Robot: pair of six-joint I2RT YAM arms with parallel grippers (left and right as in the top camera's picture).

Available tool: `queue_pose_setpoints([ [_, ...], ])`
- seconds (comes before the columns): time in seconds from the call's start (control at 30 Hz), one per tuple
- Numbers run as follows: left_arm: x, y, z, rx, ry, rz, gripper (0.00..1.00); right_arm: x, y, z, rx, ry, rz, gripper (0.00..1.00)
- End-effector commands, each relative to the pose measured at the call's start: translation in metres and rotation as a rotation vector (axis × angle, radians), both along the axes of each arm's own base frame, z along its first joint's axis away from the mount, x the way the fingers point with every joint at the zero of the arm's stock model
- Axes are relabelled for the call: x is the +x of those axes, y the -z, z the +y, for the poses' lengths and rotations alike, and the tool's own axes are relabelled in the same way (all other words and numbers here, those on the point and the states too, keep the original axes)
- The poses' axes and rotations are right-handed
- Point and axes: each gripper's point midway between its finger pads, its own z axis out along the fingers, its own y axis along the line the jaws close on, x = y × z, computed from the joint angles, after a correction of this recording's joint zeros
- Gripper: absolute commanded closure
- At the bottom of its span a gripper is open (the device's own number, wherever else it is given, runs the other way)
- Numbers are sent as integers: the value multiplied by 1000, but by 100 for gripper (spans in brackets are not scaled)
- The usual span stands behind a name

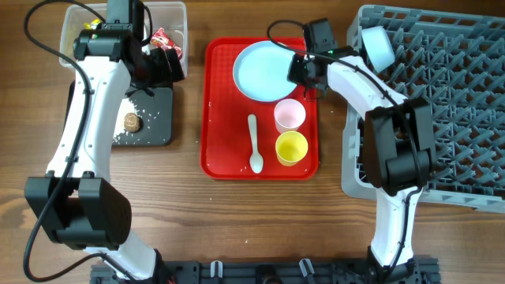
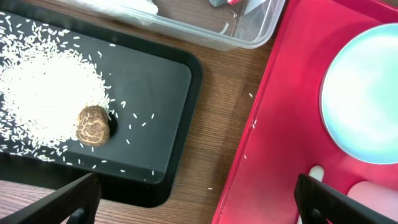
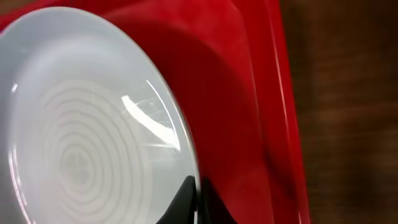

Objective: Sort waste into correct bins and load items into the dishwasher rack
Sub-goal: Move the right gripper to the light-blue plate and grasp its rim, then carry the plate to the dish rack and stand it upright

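My right gripper will lift toward the right in the overhead view, tilt the plate [image 1: 260, 71] and let go of it in the rack's slots past the bowl, because those slots are empty.
The light-blue plate [image 1: 260, 71] lies at the back of the red tray [image 1: 225, 150]. My right gripper [image 1: 304, 72] is shut on its right rim; the right wrist view shows the jaws [image 3: 199, 200] pinching the plate's edge [image 3: 74, 137]. A pink cup [image 1: 289, 115], a yellow cup [image 1: 291, 147] and a white spoon [image 1: 254, 142] stand on the tray. My left gripper [image 1: 162, 67] is open and empty; in the left wrist view it [image 2: 199, 205] hangs over the table between the black tray [image 2: 155, 81] and the red tray. Rice [image 2: 43, 93] and a brown piece [image 2: 93, 124] lie in the black tray.
The clear tub [image 1: 177, 16] at the back left holds a red wrapper [image 1: 162, 38]. The grey rack [image 1: 442, 110] fills the right side, with a light-blue bowl [image 1: 379, 46] at its back left corner. Loose rice grains lie on the red tray and the table.
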Motion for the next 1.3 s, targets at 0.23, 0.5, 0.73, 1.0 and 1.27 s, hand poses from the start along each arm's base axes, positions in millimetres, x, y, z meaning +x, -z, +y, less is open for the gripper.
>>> queue_pose_setpoints([
  [0.23,0,3,3,14,-3,9,0,10,-121,-27,-205,-128,-260,96],
  [0.5,0,3,3,14,-4,9,0,-14,-251,-96,-514,40,-490,96],
  [0.73,0,3,3,14,-3,9,0,-60,-325,-216,-743,317,-519,96],
  [1.0,0,3,3,14,-4,9,0,-85,-321,-299,-1173,432,-257,96],
  [1.27,0,3,3,14,-4,9,0,-63,-310,-304,-1290,364,-199,96],
])
